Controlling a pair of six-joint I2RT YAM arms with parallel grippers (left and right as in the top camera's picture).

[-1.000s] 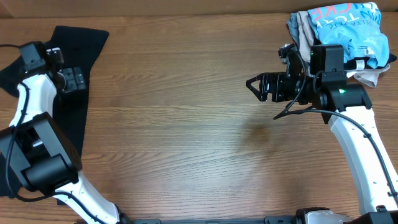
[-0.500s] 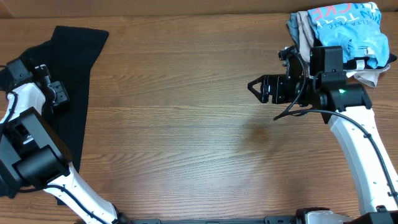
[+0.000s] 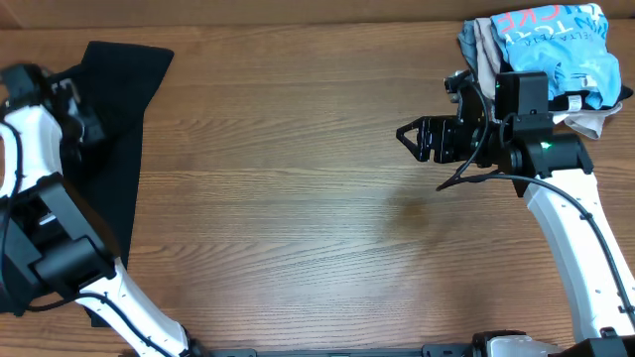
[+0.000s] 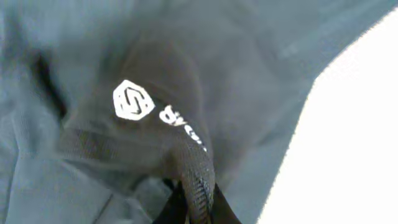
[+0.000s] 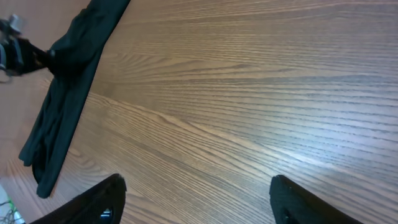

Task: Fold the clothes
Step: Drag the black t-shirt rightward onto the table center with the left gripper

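Note:
The fold of the T-shirt in my left gripper goes across to the bare wood by my right gripper next and is released there, as the T-shirt lies crumpled at the table's edge.
The black T-shirt lies crumpled at the table's far left edge, partly under my left arm. In the left wrist view its fabric fills most of the frame, with a small white logo showing and a bright white area at the right. My left gripper is shut on a pinched ridge of that fabric, and from overhead it sits on the shirt's left part. My right gripper hovers open over bare wood at the right. Nothing lies between its fingers, and the shirt shows far off in the right wrist view.
A heap with a light blue printed shirt and beige and grey garments sits at the back right corner, behind my right arm. The wooden table spreads between both arms. My left arm shows in the right wrist view.
My left gripper has shifted toward the back left over the black shirt and closed on a fold of it. The right arm has hardly moved.

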